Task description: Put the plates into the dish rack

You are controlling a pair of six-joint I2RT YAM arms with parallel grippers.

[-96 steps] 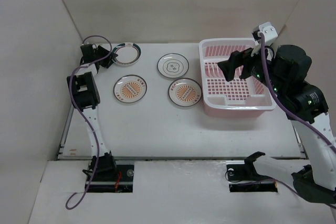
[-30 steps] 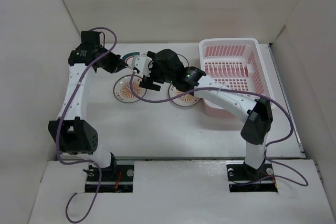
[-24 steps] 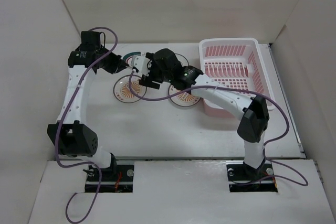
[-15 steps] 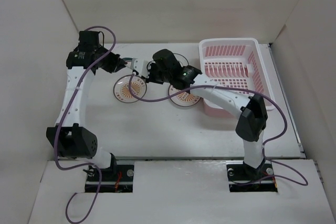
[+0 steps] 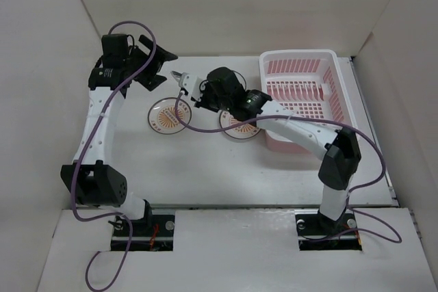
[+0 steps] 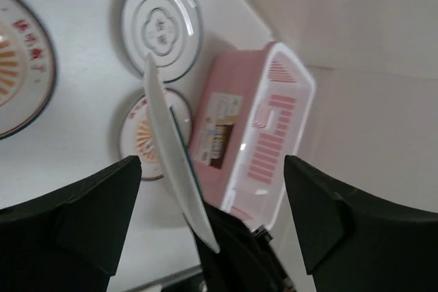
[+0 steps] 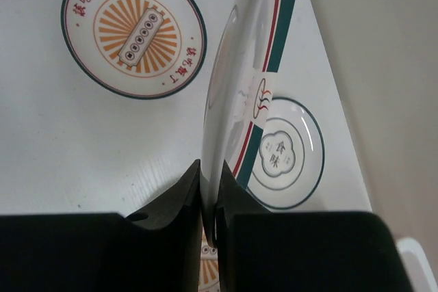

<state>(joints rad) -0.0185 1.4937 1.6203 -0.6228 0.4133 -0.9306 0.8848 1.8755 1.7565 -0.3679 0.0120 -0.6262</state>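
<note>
The robot's right gripper should next move across and down to the rack's empty wires and release the teal-rimmed plate there, because the wires lie to the gripper's right in the top view.
My right gripper [image 7: 211, 184] is shut on the rim of the teal-rimmed plate [image 7: 254, 66], which it holds on edge above the table [image 5: 205, 162]. My left gripper [image 5: 157, 65] stands open just left of that plate [image 5: 183, 81] and does not touch it; its fingers [image 6: 75, 223] flank the plate's edge [image 6: 171, 158]. One orange sunburst plate [image 5: 169, 113] lies flat at the left. The other [image 5: 239, 126] lies partly under my right arm. The white ringed plate [image 7: 284, 152] lies flat behind. The pink dish rack [image 5: 308, 100] sits at the right with no plate in it.
White walls close in the table on the left, back and right. The dish rack [image 6: 263, 124] stands against the right wall. My right arm reaches across the middle of the table, over the white ringed plate and the right sunburst plate.
The left gripper has lifted the teal-rimmed plate, opened and let go of it. The right gripper has shut on the plate and holds it alone.
</note>
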